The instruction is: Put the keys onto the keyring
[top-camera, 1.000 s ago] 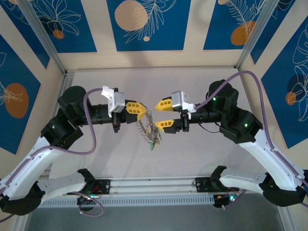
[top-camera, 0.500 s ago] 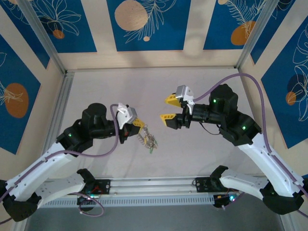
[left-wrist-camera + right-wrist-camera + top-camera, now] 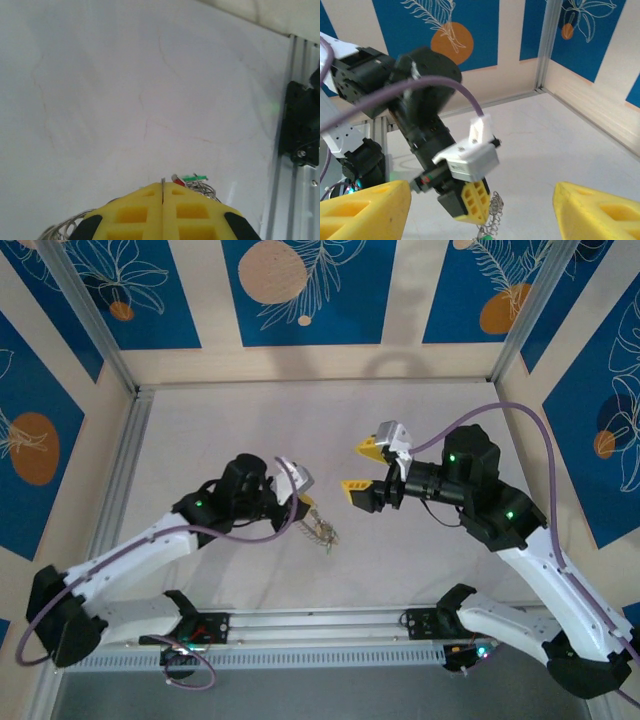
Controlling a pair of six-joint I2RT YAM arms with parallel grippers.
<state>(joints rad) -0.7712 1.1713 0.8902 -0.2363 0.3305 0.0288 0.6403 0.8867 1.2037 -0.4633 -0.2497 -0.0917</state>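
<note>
My left gripper should next lower the dangling keyring it is holding toward the bare patch of table farther outward and let go of it there, because that spot is clear.
My left gripper [image 3: 306,503] is shut on the keyring [image 3: 322,530], a grey coiled ring that hangs below its yellow fingers, low over the table. In the left wrist view the gripper [image 3: 163,186] pinches a thin metal edge, and a red key [image 3: 178,180] and a green key [image 3: 195,177] peek past the fingertips beside the coils of the keyring [image 3: 206,190]. My right gripper [image 3: 362,468] stands open just right of the ring, apart from it. Through the right wrist view's open gripper [image 3: 482,194] I see the left fingers [image 3: 474,202] and the dangling keyring [image 3: 493,220].
The pale table top [image 3: 230,430] stretches behind and to both sides. An aluminium rail [image 3: 320,625] with black arm mounts runs along the near edge, and its black mount [image 3: 301,125] shows at the right of the left wrist view. Blue patterned walls enclose the cell.
The left arm has swung forward and right, lowering the keyring with its keys toward the table. The right gripper has drifted slightly right and stays open.
</note>
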